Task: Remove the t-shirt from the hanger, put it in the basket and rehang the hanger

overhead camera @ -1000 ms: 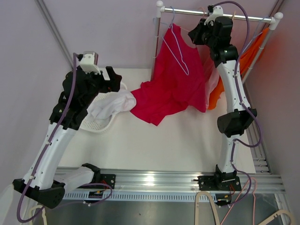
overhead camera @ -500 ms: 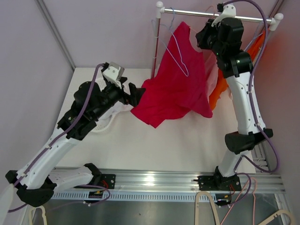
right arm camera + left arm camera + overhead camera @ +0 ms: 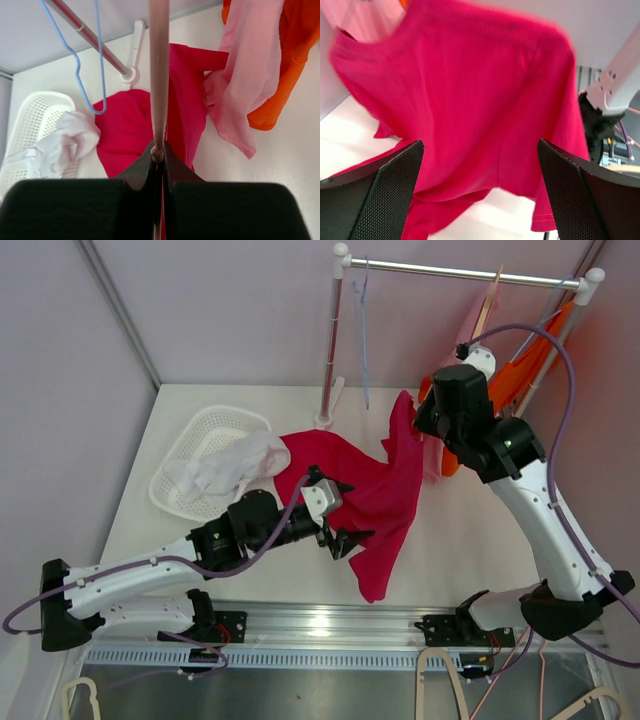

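Note:
I need to move my left gripper to the right in the top view next, onto the hanging cloth below the shirt's top edge (image 3: 562, 57), because that cloth hangs just past the gripper's spread fingers.
The red t-shirt (image 3: 385, 495) hangs from my right gripper (image 3: 420, 425) and drapes down onto the table. The blue wire hanger (image 3: 362, 310) hangs bare on the rail and also shows in the right wrist view (image 3: 97, 55). In the right wrist view my right gripper (image 3: 158, 150) is shut, with red cloth (image 3: 185, 100) at its jaws and the pink hanger (image 3: 159, 75) running up from the tips. My left gripper (image 3: 345, 540) is open and empty, just in front of the shirt's lower part (image 3: 470, 100). Its fingers (image 3: 390, 195) stand wide apart.
A white basket (image 3: 190, 435) holding white cloth (image 3: 235, 465) sits at the left. The clothes rack's rail (image 3: 460, 270) and post (image 3: 330, 350) stand at the back. Orange (image 3: 520, 380) and pink (image 3: 245, 75) garments hang at the right.
My right gripper has lifted the shirt off the rail on its pink hanger and brought it down and forward. My left arm has swung from the basket to low at the table's front, facing the shirt.

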